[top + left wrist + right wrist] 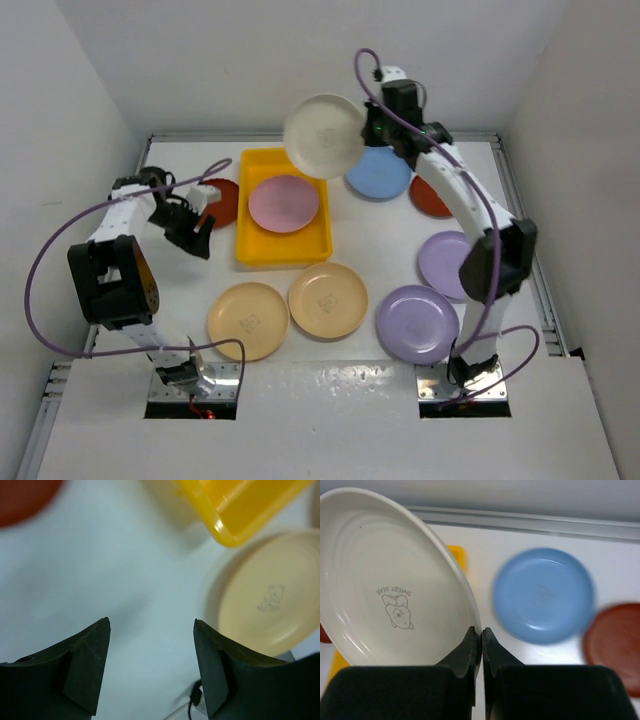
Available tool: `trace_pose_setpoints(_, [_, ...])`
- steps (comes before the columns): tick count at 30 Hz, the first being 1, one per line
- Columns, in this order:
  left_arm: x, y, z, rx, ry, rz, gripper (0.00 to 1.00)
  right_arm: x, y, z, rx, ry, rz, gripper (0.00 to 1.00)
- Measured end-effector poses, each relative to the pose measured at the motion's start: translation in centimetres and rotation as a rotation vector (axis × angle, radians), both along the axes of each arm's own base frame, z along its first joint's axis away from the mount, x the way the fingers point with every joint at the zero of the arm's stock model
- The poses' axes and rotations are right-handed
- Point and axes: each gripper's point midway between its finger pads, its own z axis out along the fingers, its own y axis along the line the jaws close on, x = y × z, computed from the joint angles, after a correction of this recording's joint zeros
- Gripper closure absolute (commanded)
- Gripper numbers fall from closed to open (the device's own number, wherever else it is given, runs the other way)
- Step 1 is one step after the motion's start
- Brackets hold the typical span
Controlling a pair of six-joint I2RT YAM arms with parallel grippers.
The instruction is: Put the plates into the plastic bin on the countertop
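Observation:
A tan plate is close to the open fingers of my left gripper. I will lower my left gripper next and bring it back onto that plate's nearest rim.
My right gripper (pixel 372 130) (pixel 481 630) is shut on the rim of the cream plate (pixel 323 135) (pixel 385 580), which hangs tilted above the far right corner of the yellow plastic bin (pixel 283 258). A pink plate (pixel 283 203) lies in the bin. My left gripper (pixel 190 235) (pixel 152 625) is open and empty over bare countertop (pixel 360 230), left of the bin. On the countertop lie two tan plates (pixel 248 320) (pixel 328 299), two lilac plates (pixel 445 262) (pixel 417 322), a light blue plate (pixel 378 172) and two dark red plates (pixel 222 203) (pixel 430 198).
White walls stand close on three sides, and metal rails (pixel 520 200) run along the countertop's edges. In the left wrist view the bin's corner (pixel 240 510) and a tan plate (pixel 270 600) lie just ahead of the fingers.

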Motion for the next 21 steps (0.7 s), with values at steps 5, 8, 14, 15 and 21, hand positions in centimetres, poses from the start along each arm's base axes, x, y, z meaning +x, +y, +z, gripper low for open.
trace_pose_setpoints(5, [-4.8, -1.0, -2.1, -0.013, 0.047, -0.046, 0.30, 2.5, 9.8, -5.9, 0.076, 0.091, 0.156, 1.00])
trace_pose_setpoints(8, [-5.3, -0.9, -2.6, -0.018, 0.031, -0.032, 0.30, 1.8, 13.2, -12.4, 0.065, 0.213, 0.212, 1.00])
trace_pose_setpoints(14, [-4.5, -0.4, -2.9, -0.013, -0.009, -0.016, 0.30, 0.0, 14.8, -20.0, 0.025, 0.360, 0.226, 1.00])
trace_pose_setpoints(15, [-4.4, -0.4, -3.0, -0.011, -0.013, -0.016, 0.30, 0.1, 14.9, -20.2, 0.031, 0.362, 0.221, 1.00])
trace_pose_setpoints(21, [-4.7, -0.4, -3.5, -0.011, -0.007, -0.016, 0.30, 0.9, 15.3, -20.1, 0.039, 0.322, 0.199, 1.00])
